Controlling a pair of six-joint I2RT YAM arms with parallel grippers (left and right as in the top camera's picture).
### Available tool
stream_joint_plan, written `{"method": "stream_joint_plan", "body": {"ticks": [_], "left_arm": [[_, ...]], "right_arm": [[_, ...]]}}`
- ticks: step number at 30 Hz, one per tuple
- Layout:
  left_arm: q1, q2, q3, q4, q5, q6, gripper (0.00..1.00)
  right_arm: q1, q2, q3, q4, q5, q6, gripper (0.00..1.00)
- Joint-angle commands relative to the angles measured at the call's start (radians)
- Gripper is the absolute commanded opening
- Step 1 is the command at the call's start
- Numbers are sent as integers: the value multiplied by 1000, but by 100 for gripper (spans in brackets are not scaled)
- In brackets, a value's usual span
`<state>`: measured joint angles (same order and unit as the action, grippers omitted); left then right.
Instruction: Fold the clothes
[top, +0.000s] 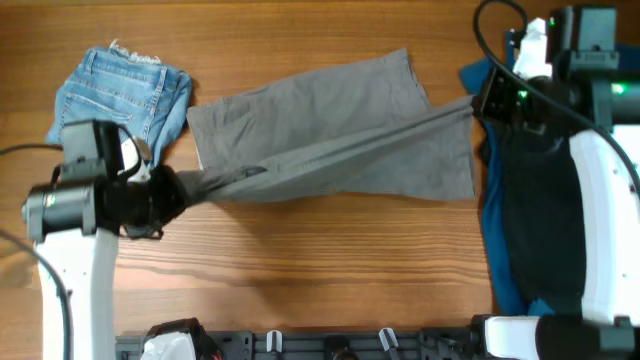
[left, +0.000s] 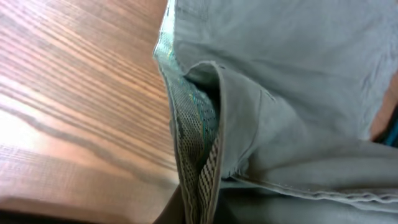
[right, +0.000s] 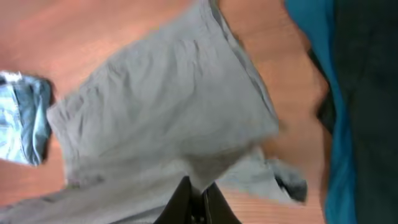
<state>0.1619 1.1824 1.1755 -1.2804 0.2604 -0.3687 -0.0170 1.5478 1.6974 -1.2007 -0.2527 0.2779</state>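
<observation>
I will move my left gripper outward and down onto the corner of the shorts by the denim next, and let go of the waistband there, because the grey shorts lie open outward of their taut edge.
The large grey shorts lie spread across the middle of the table, with one edge pulled taut between my two grippers. My left gripper is shut on the waistband end at the left; the left wrist view shows the pale woven lining pinched between its fingers. My right gripper is shut on the grey fabric at the right, and it shows in the right wrist view gripping a peak of the cloth. Light-blue denim shorts lie at the far left. Black and dark-blue garments lie at the right.
The wooden table shows below the shorts. A black rail with clips runs along the front edge. The right arm's white body lies over the dark garments. A cable loops at the top right.
</observation>
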Motion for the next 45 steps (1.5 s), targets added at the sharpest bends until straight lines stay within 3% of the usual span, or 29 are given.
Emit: {"method": "stream_joint_plan", "body": {"ticks": [1, 8, 12, 19, 21, 22, 23, 24, 25, 28, 31, 33, 35, 38, 43, 44, 45], "left_arm": [[-5, 146, 0, 85, -204, 14, 4], [-14, 406, 0, 381, -231, 17, 4], [-14, 458, 0, 540, -232, 17, 4], [-16, 517, 0, 628, -228, 17, 7], [-16, 546, 0, 662, -225, 17, 13], [-16, 559, 0, 679, -220, 17, 22], [-16, 567, 0, 689, -220, 17, 41], [-16, 578, 0, 701, -220, 18, 75], [-16, 579, 0, 702, -221, 27, 83], [-9, 568, 6, 650, -221, 105, 96], [-10, 558, 6, 552, -221, 131, 99], [-10, 559, 6, 475, -220, 143, 100], [-10, 559, 5, 430, -194, 192, 98], [-10, 566, -10, 411, -101, 261, 94], [-10, 568, -90, 477, -37, 269, 68], [-10, 568, -104, 501, -16, 268, 60], [-10, 568, -117, 528, 1, 267, 51]], "right_arm": [[-42, 112, 22, 144, 193, -27, 4], [-38, 309, 22, 477, -18, -68, 4], [-23, 396, 22, 650, -18, -65, 4], [-5, 528, 22, 847, -18, -29, 4], [-2, 554, 22, 891, -18, -13, 4], [-1, 557, 22, 895, -18, -13, 18], [-1, 557, 22, 893, -18, -13, 58], [-1, 556, 22, 889, -18, -14, 78], [-2, 551, 22, 876, -18, -14, 80], [-13, 526, 22, 668, -18, -16, 81], [-13, 523, 22, 453, -10, -74, 80], [-13, 524, 13, 296, 101, -72, 80], [-13, 525, -6, 253, 204, -89, 81], [-13, 526, -64, 262, 147, -164, 79], [-13, 526, -195, 292, 110, -174, 57], [-13, 526, -216, 299, 100, -174, 47], [-13, 526, -230, 298, 95, -173, 24]]}}
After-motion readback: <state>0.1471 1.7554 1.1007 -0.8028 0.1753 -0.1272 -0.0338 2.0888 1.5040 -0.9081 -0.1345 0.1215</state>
